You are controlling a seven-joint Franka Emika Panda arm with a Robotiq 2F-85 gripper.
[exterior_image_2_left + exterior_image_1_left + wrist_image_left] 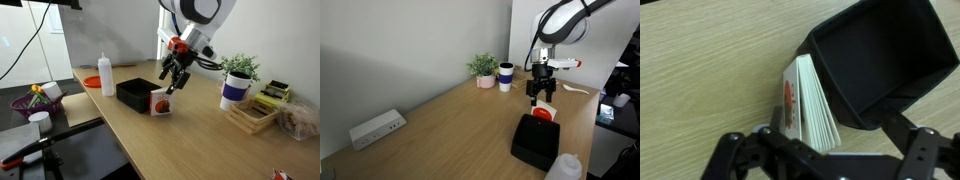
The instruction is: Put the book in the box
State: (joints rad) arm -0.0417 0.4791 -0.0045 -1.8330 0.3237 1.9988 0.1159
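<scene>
The standing book is below the gripper's spread fingers, so the gripper should move down until they are on both sides of the book's upper edge (161, 92) (816, 108) and close on both covers.
The book (800, 100), white with a red-orange circle on its cover, stands on edge on the wooden table with its pages fanned. It leans against the outer wall of the black box (880, 55) and is not inside it. It shows in both exterior views (546, 113) (160, 103) next to the box (534, 145) (133, 93). My gripper (835, 140) hangs just above the book (542, 92) (173, 82). Its fingers are spread on either side of the book and do not clamp it.
A potted plant (484, 69) and a white-and-blue mug (505, 77) stand at the table's far side. A white power strip (376, 128) lies by the wall. A squeeze bottle (106, 73), a wooden tray (250, 116) and a purple basket (35, 101) are nearby.
</scene>
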